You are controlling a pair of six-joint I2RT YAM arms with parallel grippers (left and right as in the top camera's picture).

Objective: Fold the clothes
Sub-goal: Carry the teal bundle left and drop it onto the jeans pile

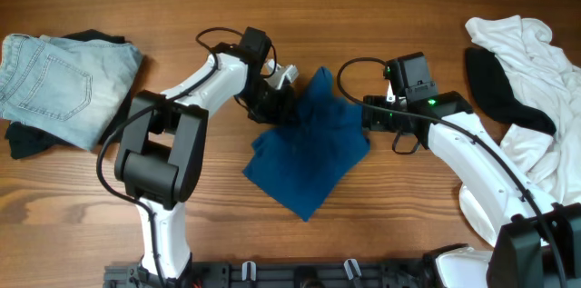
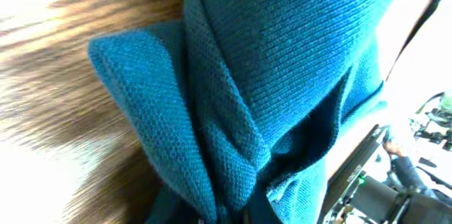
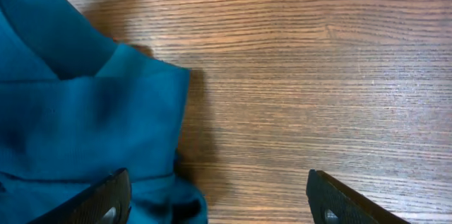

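Observation:
The folded pale-blue jeans point(image 1: 65, 90) lie left of my left gripper in the overhead view. The gripper lifts the shirt point(image 1: 313, 147) next, carries it over them, lowers and releases.
The deep-blue shirt point(image 1: 313, 147) lies bunched in a rough diamond at the table's middle. My left gripper point(image 1: 280, 104) is shut on its upper left edge; in the left wrist view the blue knit point(image 2: 282, 75) fills the middle of the frame, pinched at the bottom, with bare wood at left. My right gripper point(image 1: 366, 115) sits at the shirt's upper right edge, open and empty; in the right wrist view its fingers point(image 3: 219, 199) spread wide over bare wood with the shirt's edge point(image 3: 85, 118) at left.
Pale-blue jeans point(image 1: 59, 74) lie folded at the far left over a black garment point(image 1: 27, 138). A white garment point(image 1: 536, 97) with a black garment point(image 1: 499, 88) on it is heaped at the right edge.

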